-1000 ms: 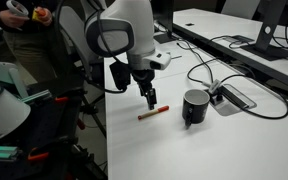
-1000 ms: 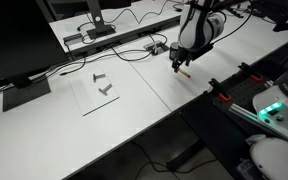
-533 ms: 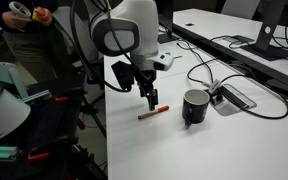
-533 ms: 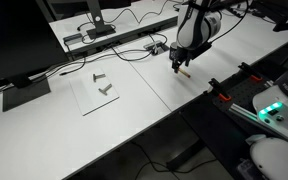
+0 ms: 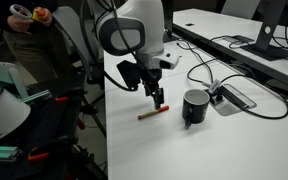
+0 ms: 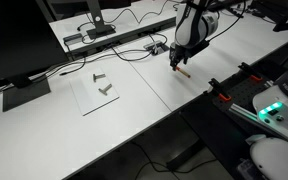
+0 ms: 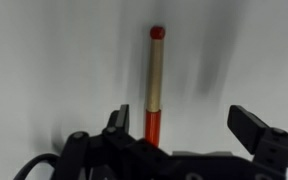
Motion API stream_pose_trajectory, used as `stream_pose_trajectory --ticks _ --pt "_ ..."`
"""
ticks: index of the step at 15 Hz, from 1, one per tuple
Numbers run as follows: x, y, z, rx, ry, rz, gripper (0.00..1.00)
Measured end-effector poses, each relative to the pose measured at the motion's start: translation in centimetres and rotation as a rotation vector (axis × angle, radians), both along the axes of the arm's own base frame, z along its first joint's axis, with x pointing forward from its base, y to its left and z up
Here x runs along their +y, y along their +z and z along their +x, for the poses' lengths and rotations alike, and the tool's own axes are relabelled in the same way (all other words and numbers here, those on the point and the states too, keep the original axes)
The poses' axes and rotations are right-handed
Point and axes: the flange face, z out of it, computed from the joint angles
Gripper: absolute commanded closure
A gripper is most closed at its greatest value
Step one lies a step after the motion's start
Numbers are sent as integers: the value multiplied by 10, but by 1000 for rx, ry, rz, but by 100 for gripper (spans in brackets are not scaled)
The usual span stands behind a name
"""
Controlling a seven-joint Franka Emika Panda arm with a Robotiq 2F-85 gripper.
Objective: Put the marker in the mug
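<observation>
My gripper moves down to the marker's longer red end next and closes its fingers there.
The marker (image 5: 150, 114) lies flat on the white table, brownish-orange with a red end. It also shows in an exterior view (image 6: 184, 72) and in the wrist view (image 7: 155, 85), running up from near the left finger. My gripper (image 5: 159, 103) hovers just above the marker, fingers spread and empty; it shows in an exterior view (image 6: 178, 64) and in the wrist view (image 7: 187, 128). The black glossy mug (image 5: 195, 107) stands upright to the right of the marker. In the other exterior view the mug is hidden behind the arm.
A flat grey cable box (image 5: 233, 97) with black cables (image 5: 206, 72) lies behind the mug. A monitor stand (image 5: 260, 44) is at the far right. A white sheet with two small grey parts (image 6: 103, 88) lies on the table. A person stands at the back left (image 5: 29, 30).
The arm has shifted a little to the right, bringing the gripper closer over the marker's right part. The marker and mug have not moved.
</observation>
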Motion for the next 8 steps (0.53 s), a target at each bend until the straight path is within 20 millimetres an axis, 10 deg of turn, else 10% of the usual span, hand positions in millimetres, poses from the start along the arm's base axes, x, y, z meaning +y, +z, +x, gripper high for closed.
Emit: stream_pose_trajectory --ticks 8 --pt "1 -18 9 -43 2 7 0"
